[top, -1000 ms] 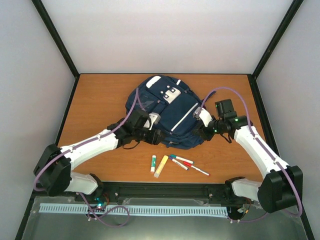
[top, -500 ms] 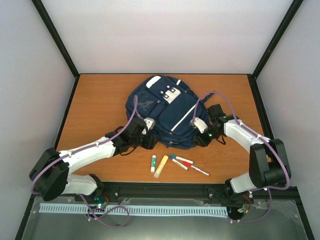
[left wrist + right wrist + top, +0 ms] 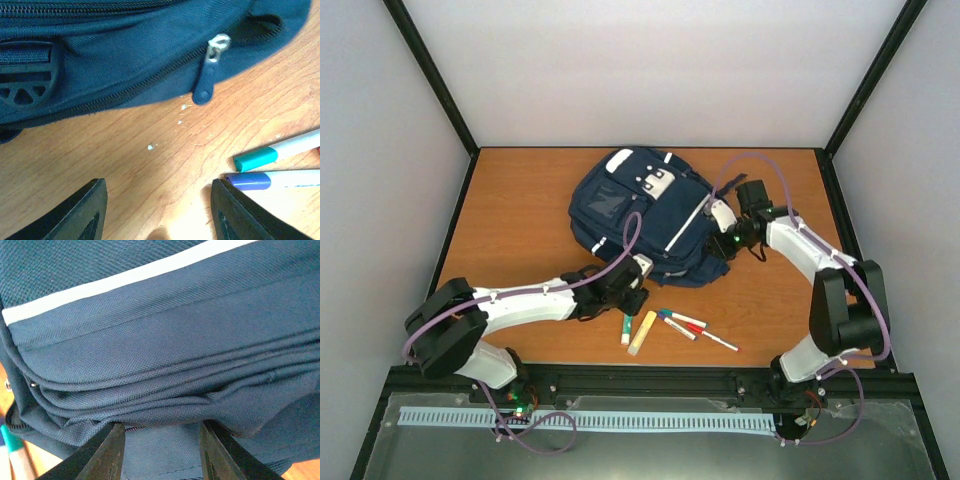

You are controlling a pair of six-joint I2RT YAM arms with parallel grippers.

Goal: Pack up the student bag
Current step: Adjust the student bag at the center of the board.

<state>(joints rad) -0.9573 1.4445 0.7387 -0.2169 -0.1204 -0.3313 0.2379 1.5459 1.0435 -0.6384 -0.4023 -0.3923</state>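
Observation:
My left gripper should next reach outward across the bare wood and close on the bag's zippered near edge [image 3: 132, 91] between buckle and zipper pull [image 3: 207, 75].
The student bag [image 3: 645, 215], navy with white stripes and a white patch, lies at the middle back of the table. My left gripper [image 3: 633, 292] is open and empty, low over bare wood just in front of the bag's near edge. In the left wrist view my left gripper [image 3: 159, 187] faces that edge and a zipper pull [image 3: 207, 75]. My right gripper [image 3: 722, 246] is at the bag's right side. In the right wrist view it [image 3: 161, 427] is open, with its fingertips tucked under a fold of bag fabric [image 3: 165, 355].
In front of the bag lie a white glue stick [image 3: 627, 327], a yellow highlighter [image 3: 642, 332] and several markers [image 3: 685, 323]. A teal-capped marker [image 3: 256, 158] and a purple-capped marker [image 3: 248, 180] lie beside my left gripper's right finger.
My left gripper has drawn back from the bag toward the near edge, down to the pens. My right gripper has moved away from me with the bag, which has shifted back and left.

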